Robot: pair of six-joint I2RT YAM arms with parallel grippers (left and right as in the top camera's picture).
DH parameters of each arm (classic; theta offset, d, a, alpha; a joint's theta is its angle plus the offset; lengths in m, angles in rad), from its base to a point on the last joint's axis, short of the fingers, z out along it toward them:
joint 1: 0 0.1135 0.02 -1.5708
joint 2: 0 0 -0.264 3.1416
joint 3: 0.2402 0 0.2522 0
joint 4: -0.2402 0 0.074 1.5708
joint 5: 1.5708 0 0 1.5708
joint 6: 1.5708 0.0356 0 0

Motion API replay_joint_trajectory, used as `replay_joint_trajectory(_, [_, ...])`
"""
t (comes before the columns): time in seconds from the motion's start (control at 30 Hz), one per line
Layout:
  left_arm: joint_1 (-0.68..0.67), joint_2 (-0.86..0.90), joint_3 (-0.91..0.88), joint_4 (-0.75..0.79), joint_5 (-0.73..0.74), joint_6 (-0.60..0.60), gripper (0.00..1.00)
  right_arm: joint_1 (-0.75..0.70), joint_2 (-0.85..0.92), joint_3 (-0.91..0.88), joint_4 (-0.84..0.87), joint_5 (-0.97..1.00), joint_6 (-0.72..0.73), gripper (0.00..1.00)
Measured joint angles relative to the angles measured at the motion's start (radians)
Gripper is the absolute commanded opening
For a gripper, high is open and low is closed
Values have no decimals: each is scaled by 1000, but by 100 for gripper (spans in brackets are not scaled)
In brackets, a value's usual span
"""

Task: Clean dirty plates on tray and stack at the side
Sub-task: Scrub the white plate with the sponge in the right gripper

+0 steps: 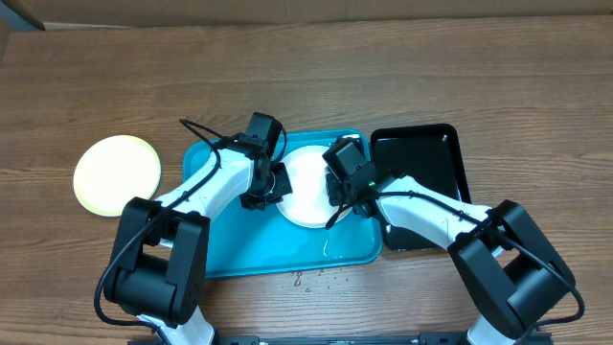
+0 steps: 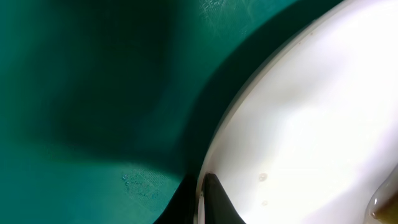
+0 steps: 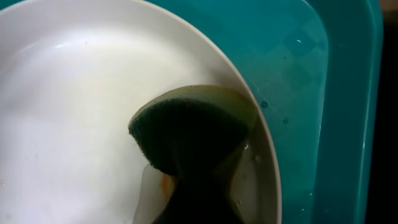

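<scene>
Next, my right gripper rises off the plate and crosses the cyan tray's rim. Then it lowers the sponge into the black tray [image 1: 421, 161] and releases it, since the black tray's bottom lies open.
A white plate [image 1: 305, 196] lies on the right half of the cyan-blue tray [image 1: 239, 251]. My left gripper [image 1: 277, 182] is shut on the plate's left rim; the left wrist view shows its fingers [image 2: 203, 198] pinching the rim of the plate [image 2: 311, 118] over the tray [image 2: 87, 93]. My right gripper [image 1: 341, 188] is shut on a dark green sponge [image 3: 186, 127] pressed on the wet plate [image 3: 68, 106] near its right rim, with a small brown smear beside it. A pale yellow-green plate [image 1: 117, 173] sits on the table to the left. A second white plate is not in view.
A glossy black tray [image 1: 421, 153] lies against the right side of the cyan tray. Water drops [image 1: 311, 280] lie on the wooden table in front of the tray. The tray rim [image 3: 348, 93] is close to the right of the sponge.
</scene>
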Motion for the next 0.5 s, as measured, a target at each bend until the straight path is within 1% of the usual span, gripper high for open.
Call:
replay_joint_trajectory(0.2, [0,0,0,0,0,0,4,-1,-6,-17,29,-48,81,4])
replay_joint_trajectory(0.4, [0,0,0,2,0,0,4,-2,-6,-23,58,-138,107,4])
replay_joint_trajectory(0.5, [0,0,0,2,0,0,4,-1,-6,-36,106,-202,114,4])
